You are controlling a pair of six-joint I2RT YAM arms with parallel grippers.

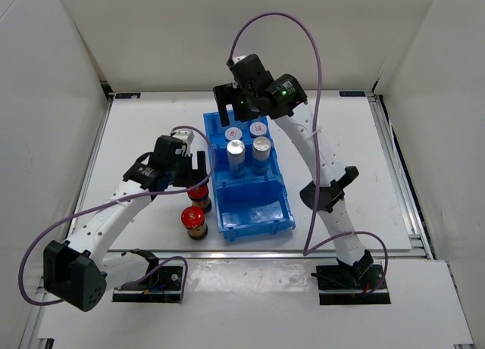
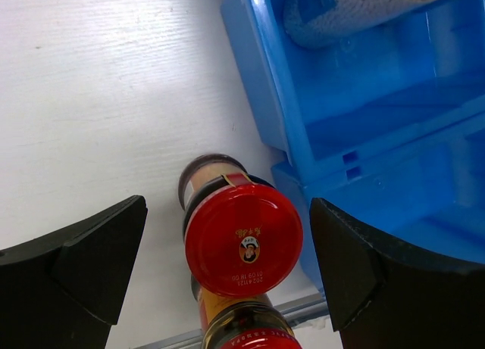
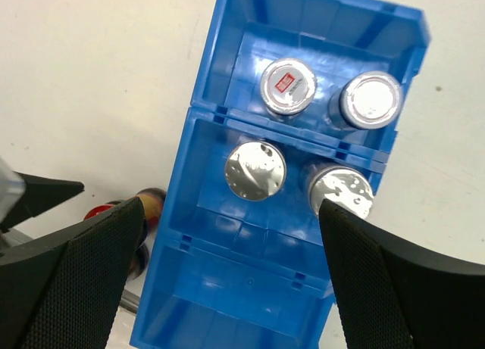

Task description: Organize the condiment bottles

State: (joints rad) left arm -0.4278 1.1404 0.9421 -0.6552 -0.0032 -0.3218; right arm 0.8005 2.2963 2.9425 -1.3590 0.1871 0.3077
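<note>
My left gripper moves a little further down around the red cap of the dark bottle (image 1: 198, 191) (image 2: 243, 240) next and closes, because the cap already lies between the open fingers.
Two dark red-capped bottles stand on the table left of the blue bin (image 1: 254, 224): one (image 1: 198, 197) under my left gripper, one (image 1: 195, 222) nearer. In the left wrist view the first red cap (image 2: 243, 241) lies between my open fingers, untouched, with the second bottle (image 2: 246, 330) below it. My left gripper (image 1: 182, 166) is open above it. Two silver-capped bottles (image 1: 236, 149) (image 1: 261, 146) stand in the middle compartment, two short white ones (image 1: 233, 133) (image 1: 258, 128) in the far one. My right gripper (image 1: 236, 107) hangs open above the bin's far end. All four show in the right wrist view (image 3: 255, 170).
The bin's near compartment (image 3: 235, 307) holds nothing. The bin's left wall (image 2: 261, 84) stands just right of the red-capped bottles. Raised rails (image 1: 390, 152) edge the white table on both sides.
</note>
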